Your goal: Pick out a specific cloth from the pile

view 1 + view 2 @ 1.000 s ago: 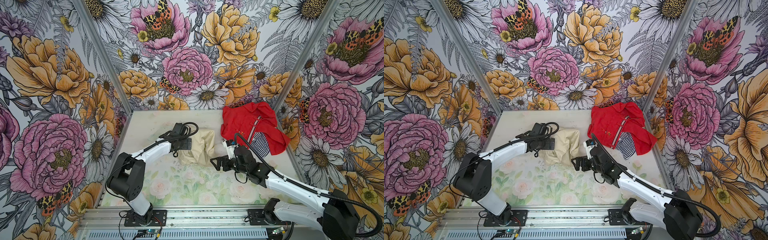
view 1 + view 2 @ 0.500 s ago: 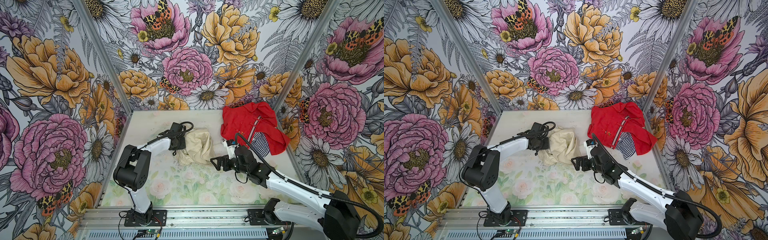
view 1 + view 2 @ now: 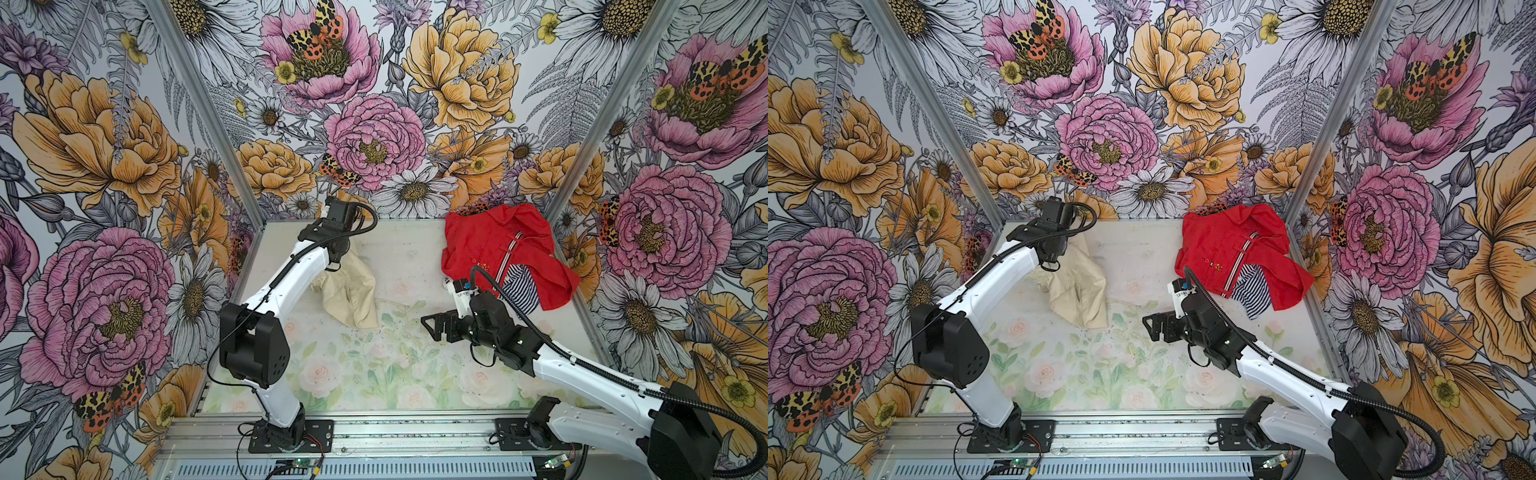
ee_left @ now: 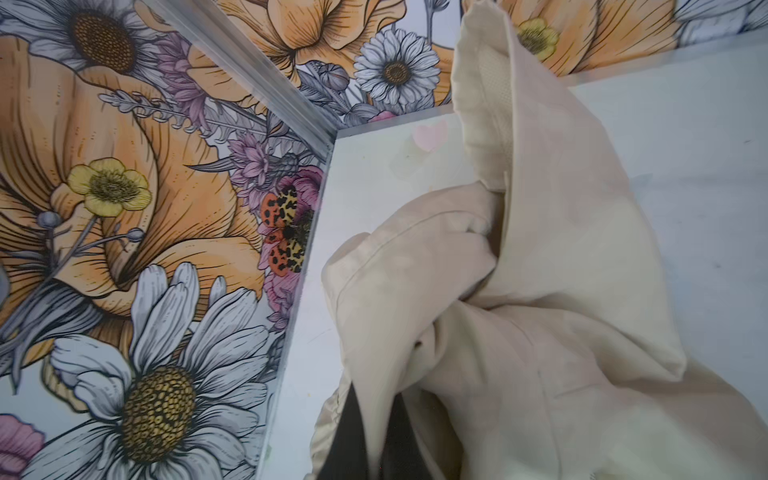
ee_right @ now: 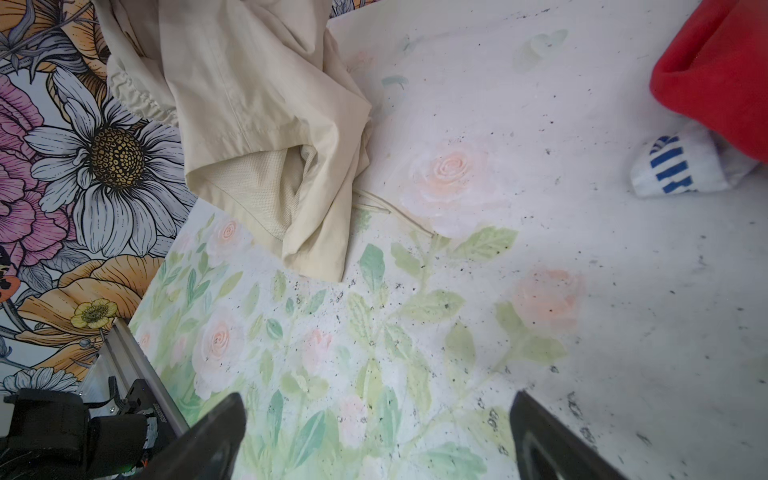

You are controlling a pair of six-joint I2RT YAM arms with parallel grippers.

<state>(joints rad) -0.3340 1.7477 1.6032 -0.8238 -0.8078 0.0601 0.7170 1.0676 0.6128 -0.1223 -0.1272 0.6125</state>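
Note:
Next, my left gripper moves across toward the red shirt (image 3: 498, 249), lowers the fold onto the top of the trailing cloth and releases it.
The cream cloth (image 3: 351, 291) (image 3: 1077, 291) hangs and trails on the table at the back left, apart from the pile. My left gripper (image 4: 376, 415) is shut on a fold of the cloth (image 4: 540, 291); in both top views its fingers are hidden under the wrist (image 3: 332, 253) (image 3: 1050, 249). A drawstring (image 5: 395, 212) trails from the cloth (image 5: 257, 104) across the mat. The pile, a red shirt (image 3: 498, 249) (image 3: 1233, 249) over a navy-white striped garment (image 3: 519, 291) (image 3: 1252, 295), lies at the back right. My right gripper (image 3: 434, 324) (image 3: 1156, 324) (image 5: 376, 440) stands open over the mat, holding nothing.
Floral walls with aluminium corner posts (image 3: 208, 112) (image 3: 582, 166) close in the table on three sides. The rose-printed mat (image 3: 374, 374) covers the table. A metal rail (image 3: 415, 428) with both arm bases runs along the front. A red sleeve (image 5: 715, 62) and striped cuff (image 5: 673, 166) lie near my right gripper.
My left gripper has shut on the cloth and drawn back toward the back-left corner, pulling the cloth up and leftward. The right arm has not moved.

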